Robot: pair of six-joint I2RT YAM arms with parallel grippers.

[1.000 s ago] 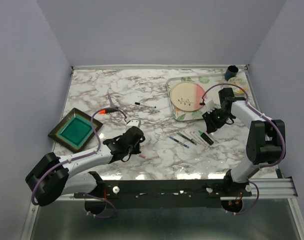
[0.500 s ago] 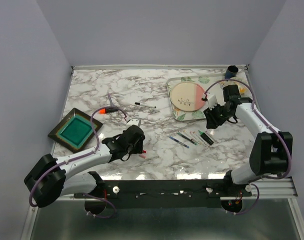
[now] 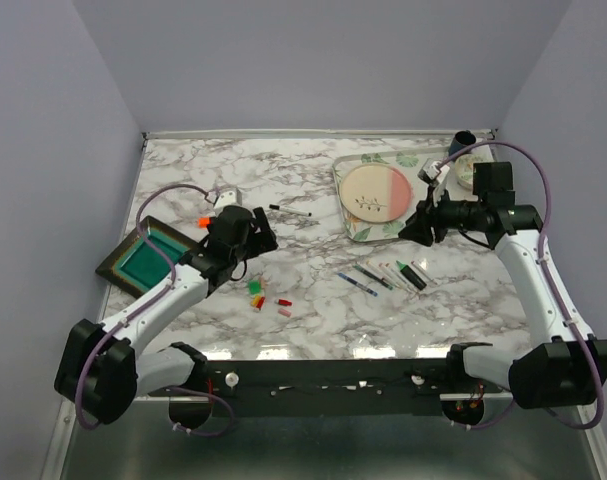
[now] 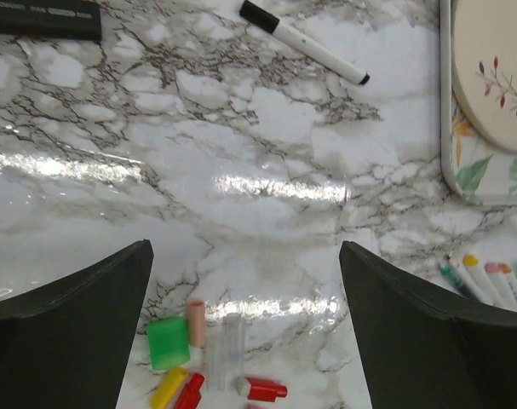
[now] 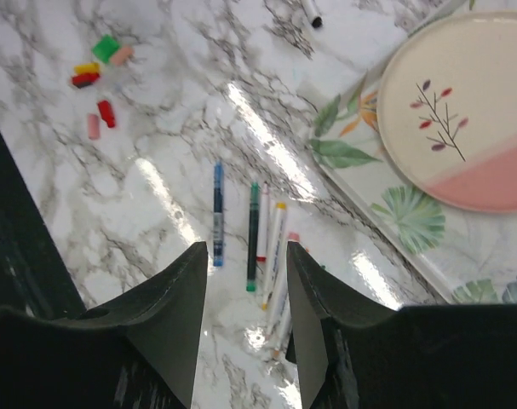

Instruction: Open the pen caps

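Observation:
The black highlighter's body lies to the left of and slightly farther up than my left gripper in the top view, so my left gripper swings, turns and lowers onto it next.
Several loose pen caps lie in a small pile on the marble: green, pink, clear, yellow and red. My left gripper hangs above and behind them, open wide and holding nothing. Uncapped slim pens lie side by side right of centre. My right gripper hovers over them near the tray's corner; it is open with nothing between its fingers. A white marker with a black cap lies farther back.
A floral tray holding a pink-and-cream plate sits at the back right, with a dark cup behind it. A green square dish is at the left. A thick black highlighter with an orange cap lies near it.
My left gripper has opened fully and risen back and to the left, uncovering the pile of caps. My right gripper has lifted and pulled back from the pens.

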